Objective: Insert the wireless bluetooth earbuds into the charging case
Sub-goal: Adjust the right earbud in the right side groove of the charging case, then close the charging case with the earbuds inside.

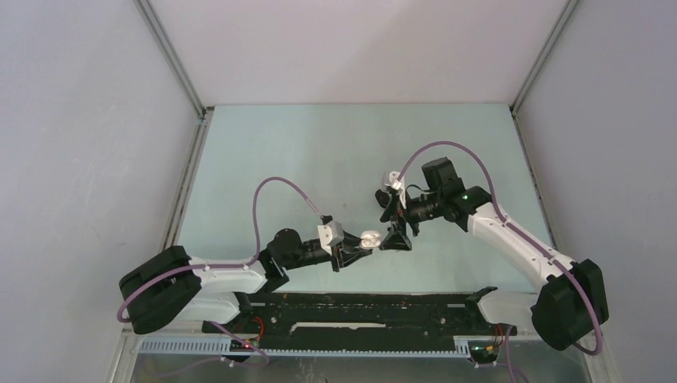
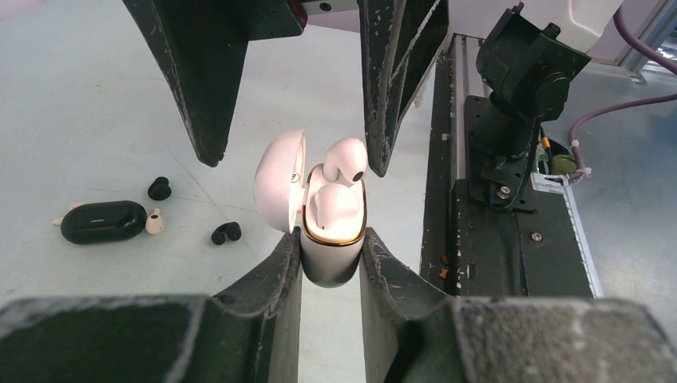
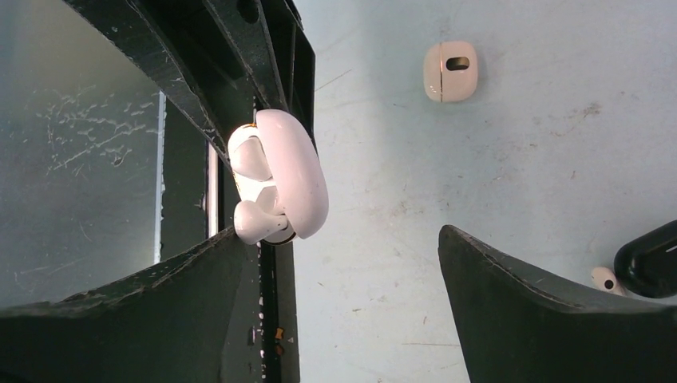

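Note:
My left gripper swings outward, tilts down, lowers the case and releases it next, since bare tabletop clear of the black earbuds lies outward and below.
My left gripper is shut on the body of a white charging case with a gold rim, its lid open to the left. One white earbud sits in the case. A second white earbud stands tilted on the rim, only partly in. My right gripper is open, its fingers straddling the case from above; one fingertip is right beside the tilted earbud. In the top view the left gripper and the right gripper meet at the case.
On the table lie a shut black case, two black earbuds and a small white earbud. Another white case lies farther off. The black rail runs along the near edge.

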